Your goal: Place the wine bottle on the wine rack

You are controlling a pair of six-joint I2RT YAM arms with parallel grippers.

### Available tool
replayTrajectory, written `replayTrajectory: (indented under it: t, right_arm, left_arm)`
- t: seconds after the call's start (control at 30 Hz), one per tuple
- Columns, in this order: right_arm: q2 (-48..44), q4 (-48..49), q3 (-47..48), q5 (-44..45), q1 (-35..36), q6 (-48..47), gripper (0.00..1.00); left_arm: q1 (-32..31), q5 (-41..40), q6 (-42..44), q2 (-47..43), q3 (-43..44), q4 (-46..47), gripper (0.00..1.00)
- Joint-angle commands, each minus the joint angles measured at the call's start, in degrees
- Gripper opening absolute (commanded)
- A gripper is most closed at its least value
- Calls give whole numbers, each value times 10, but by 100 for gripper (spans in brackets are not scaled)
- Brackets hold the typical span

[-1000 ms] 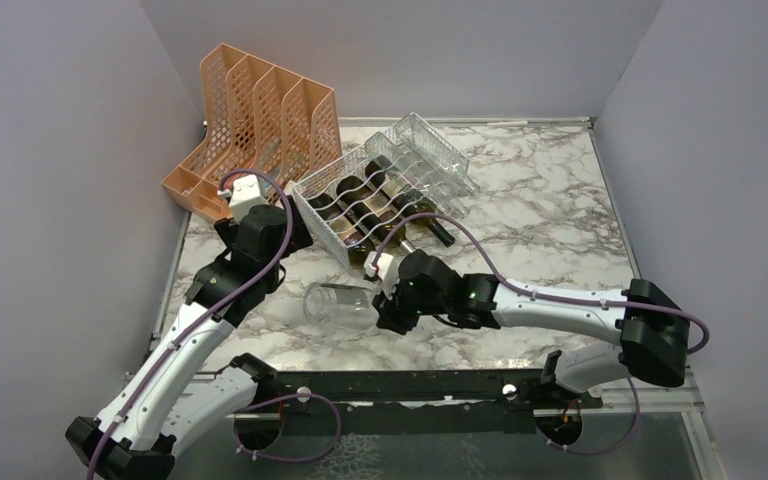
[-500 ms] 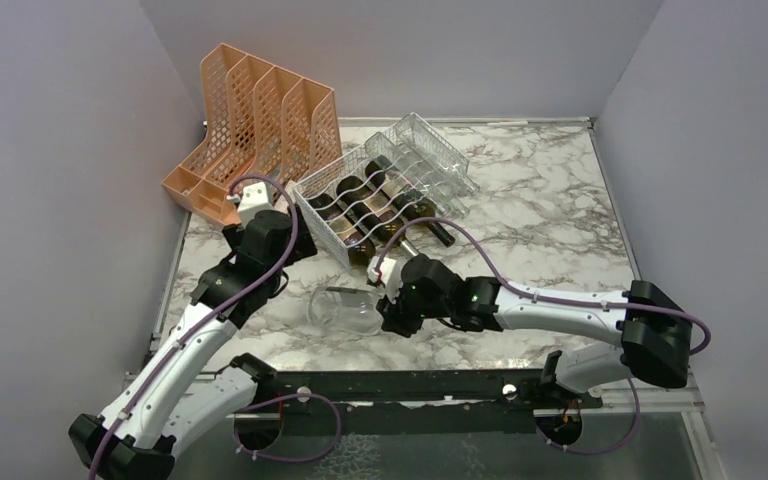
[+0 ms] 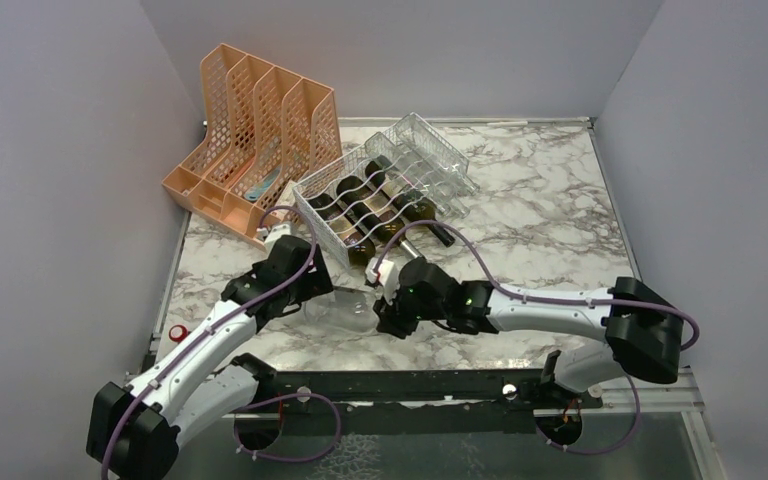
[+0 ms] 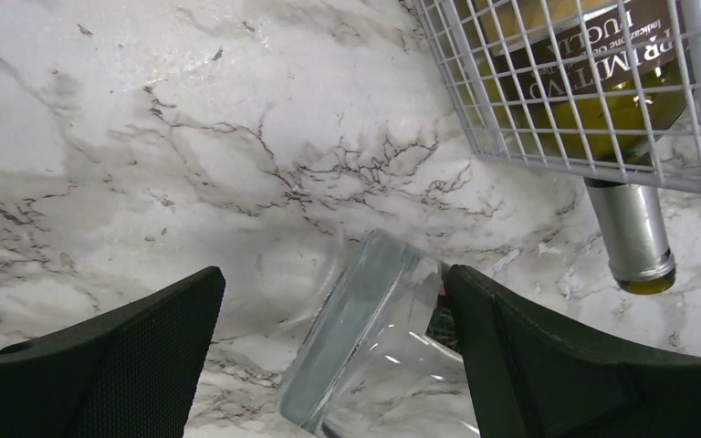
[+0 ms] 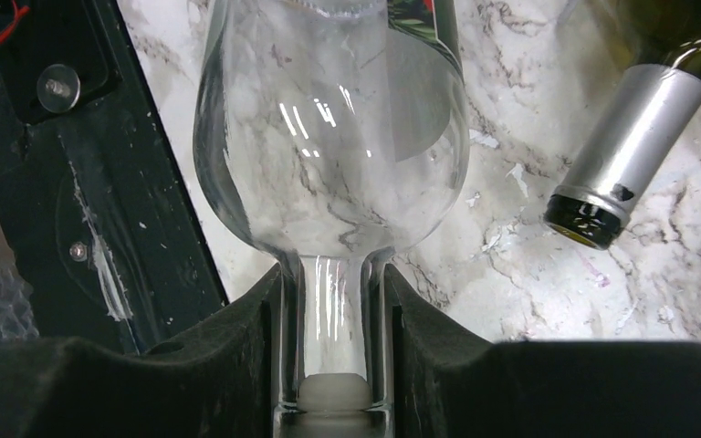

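Observation:
The rack's wavy top wires are outward of my right gripper, so it will lift outward over them, turn in line with the dark bottles, lower and release.
A clear glass wine bottle [image 3: 345, 308] lies on its side on the marble near the front. My right gripper [image 3: 385, 318] is shut on its neck; in the right wrist view the neck [image 5: 333, 310] sits tight between the pads of the gripper [image 5: 333, 315], body [image 5: 329, 155] pointing away. My left gripper [image 3: 325, 295] is open, its fingers either side of the bottle's base [image 4: 365, 338], not touching in the left wrist view [image 4: 333, 287]. The white wire wine rack [image 3: 360, 205] stands behind and holds several dark bottles.
An orange perforated file organizer [image 3: 260, 130] stands back left. Wire mesh forms the far end of the rack. A foil-capped bottle neck [image 4: 634, 242] [image 5: 621, 160] sticks out of the rack's front. A small red cap [image 3: 178, 333] lies front left. A black rail [image 5: 73, 182] runs along the near edge.
My left arm has swung down and right from beside the organizer to the clear bottle's base. My right gripper keeps hold of the neck, and the bottle has barely shifted.

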Motion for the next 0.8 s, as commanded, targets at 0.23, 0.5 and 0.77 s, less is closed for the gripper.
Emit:
replayTrajectory:
  t: [0.23, 0.5, 0.77]
  right_arm:
    - [93, -45, 31, -6, 5, -3, 38]
    - [145, -50, 72, -18, 5, -15, 50]
    - [183, -38, 93, -33, 5, -18, 46]
  left_arm:
    - [3, 86, -41, 22, -41, 61, 81]
    - [3, 117, -48, 27, -53, 74, 69]
    - [3, 121, -48, 30, -51, 75, 67]
